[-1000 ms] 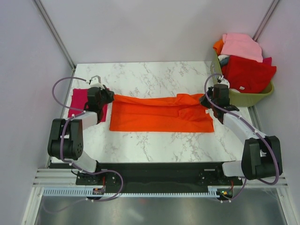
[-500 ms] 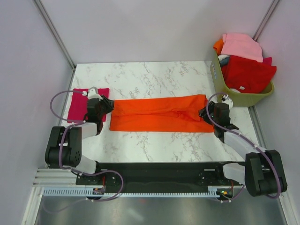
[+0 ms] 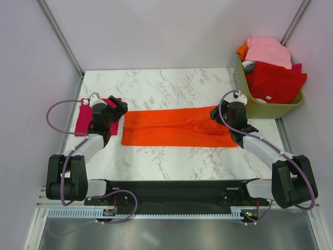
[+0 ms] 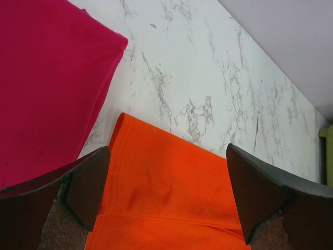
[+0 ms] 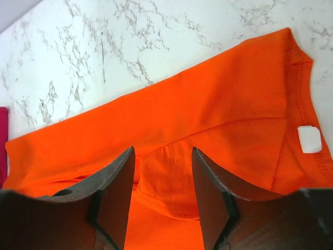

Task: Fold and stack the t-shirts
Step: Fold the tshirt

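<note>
My left gripper is above the orange t-shirt's far magenta-side corner, which lies to its right in the top view. It will move down and across onto that corner.
The orange t-shirt lies on the marble table as a long strip folded lengthwise. Its white neck tag shows at the right end. The crimson-magenta t-shirt lies folded flat at the left, partly under my left arm. My left gripper hovers wide open over the orange strip's left end, holding nothing, with the magenta cloth beside it. My right gripper stands open over the strip's right end. A cloth fold lies below the gap between its fingers.
An olive-green laundry basket at the table's right rear corner is heaped with pink, red and orange clothes. Grey walls close in the left, back and right sides. Both arm bases sit along the near edge.
Both grippers have opened and let go of the orange t-shirt, which now lies as a slightly narrower strip. The left gripper drew back leftward, and the right one shifted back over the shirt's right end.
</note>
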You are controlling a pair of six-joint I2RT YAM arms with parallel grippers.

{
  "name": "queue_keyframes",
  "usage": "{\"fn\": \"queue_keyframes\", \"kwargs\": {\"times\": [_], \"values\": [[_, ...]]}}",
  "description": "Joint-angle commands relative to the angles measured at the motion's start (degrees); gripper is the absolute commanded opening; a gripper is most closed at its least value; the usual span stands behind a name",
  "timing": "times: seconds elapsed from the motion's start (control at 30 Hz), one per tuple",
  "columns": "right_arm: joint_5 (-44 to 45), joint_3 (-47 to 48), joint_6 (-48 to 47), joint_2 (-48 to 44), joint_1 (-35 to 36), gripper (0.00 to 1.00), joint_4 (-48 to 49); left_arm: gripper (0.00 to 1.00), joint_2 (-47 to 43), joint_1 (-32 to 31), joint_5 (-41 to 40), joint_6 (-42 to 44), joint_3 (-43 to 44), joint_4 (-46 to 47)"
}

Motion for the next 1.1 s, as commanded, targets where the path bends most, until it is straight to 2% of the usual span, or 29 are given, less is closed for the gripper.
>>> {"fn": "queue_keyframes", "kwargs": {"times": [0.0, 0.07, 0.2, 0.3, 0.47, 0.73, 0.97, 1.07], "values": [[0.23, 3.59, -2.15, 2.68, 1.88, 0.55, -3.41, 1.00, 0.14, 0.37, 0.71, -2.84, 4.80, -7.90], [1.20, 3.86, -2.24, 3.03, 2.59, 0.54, -4.98, 0.94, 0.85, 0.28, 3.09, -1.79, 5.94, -8.16], [1.11, 3.77, -1.80, 4.61, 4.61, 0.40, -5.87, 0.91, 1.55, -0.33, 4.94, -1.96, 7.61, -10.97], [1.64, 3.68, -1.27, 6.19, 5.75, 0.34, -7.36, 0.89, 2.87, -0.95, 5.37, -2.48, 8.85, -12.99], [4.45, -0.53, 0.92, 6.46, 5.76, 0.18, -7.11, 0.87, 5.24, -1.21, 7.04, -4.07, 8.94, -13.96], [4.81, -4.32, 1.10, 3.65, 5.93, 0.13, -7.53, 0.86, 8.41, -2.35, 8.46, -2.41, 9.81, -13.87], [4.28, -4.84, 0.31, 0.67, 5.93, 0.13, -9.21, 0.85, 6.48, -10.16, 3.53, 2.26, 14.21, -18.18], [3.49, -5.02, 0.31, 0.40, 5.93, 0.08, -9.21, 0.85, 6.65, -12.71, 3.53, 4.02, 16.23, -19.58]]}}
